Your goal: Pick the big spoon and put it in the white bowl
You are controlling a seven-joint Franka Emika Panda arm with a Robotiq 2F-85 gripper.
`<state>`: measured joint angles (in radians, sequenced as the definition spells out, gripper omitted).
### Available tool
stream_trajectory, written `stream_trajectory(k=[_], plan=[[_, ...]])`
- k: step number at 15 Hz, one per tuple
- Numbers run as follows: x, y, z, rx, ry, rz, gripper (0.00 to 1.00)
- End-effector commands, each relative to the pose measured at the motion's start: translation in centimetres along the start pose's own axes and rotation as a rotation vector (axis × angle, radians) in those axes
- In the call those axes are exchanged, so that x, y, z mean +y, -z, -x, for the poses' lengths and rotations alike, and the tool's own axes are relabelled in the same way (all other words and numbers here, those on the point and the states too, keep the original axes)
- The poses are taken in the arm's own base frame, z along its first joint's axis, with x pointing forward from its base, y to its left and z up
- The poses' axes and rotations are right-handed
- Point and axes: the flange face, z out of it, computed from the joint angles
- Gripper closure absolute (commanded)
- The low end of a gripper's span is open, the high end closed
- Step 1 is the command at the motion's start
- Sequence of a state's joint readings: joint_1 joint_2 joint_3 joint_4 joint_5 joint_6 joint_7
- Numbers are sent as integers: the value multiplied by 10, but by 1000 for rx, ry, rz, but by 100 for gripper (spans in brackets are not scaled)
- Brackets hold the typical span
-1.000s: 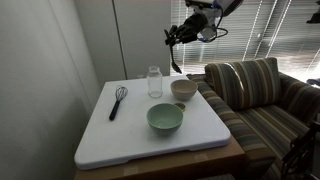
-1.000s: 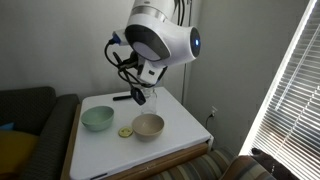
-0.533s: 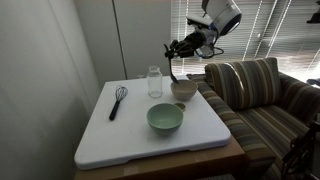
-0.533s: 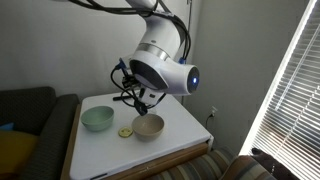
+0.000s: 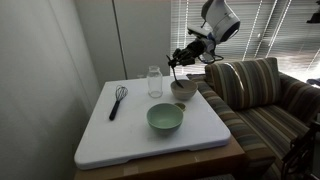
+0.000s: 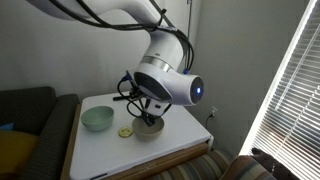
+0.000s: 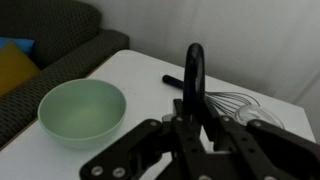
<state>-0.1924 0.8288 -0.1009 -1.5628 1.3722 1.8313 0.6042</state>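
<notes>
My gripper is well above the white bowl's rim and should next lower the big spoon toward the bowl's opening [image 5: 184,86].
My gripper [image 5: 178,60] is shut on the big spoon [image 5: 173,74], a slim black spoon that hangs down over the white bowl [image 5: 184,90] at the back right of the table. I cannot tell whether the spoon's lower end touches the bowl. In the wrist view the spoon [image 7: 194,78] stands up between the jaws of my gripper [image 7: 195,125]. In an exterior view the arm hides part of the white bowl [image 6: 150,130].
A larger pale green bowl [image 5: 165,118] [image 6: 97,119] [image 7: 82,110] sits mid-table. A black whisk [image 5: 118,100] [image 7: 228,102] lies at the back left, with a clear glass jar [image 5: 154,82] next to it. A striped couch [image 5: 262,100] stands beside the white table [image 5: 120,135].
The arm has come down and toward the table with the spoon, from high above to just over the white bowl. The bowls, whisk and jar have not moved.
</notes>
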Motion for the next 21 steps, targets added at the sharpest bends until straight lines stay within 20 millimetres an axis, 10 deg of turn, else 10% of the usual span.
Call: stream_trajectory(k=[1,4,5,13,16,21], plan=[[0,9,-35,48,-53,-28,95],[3,10,-52,58,-89,-35,95],[2,9,-54,58,-94,-36,54],[-12,10,-47,64,-119,-61,5],[-18,11,-34,72,-91,-71,0],[-25,2,49,213,0,54,0]])
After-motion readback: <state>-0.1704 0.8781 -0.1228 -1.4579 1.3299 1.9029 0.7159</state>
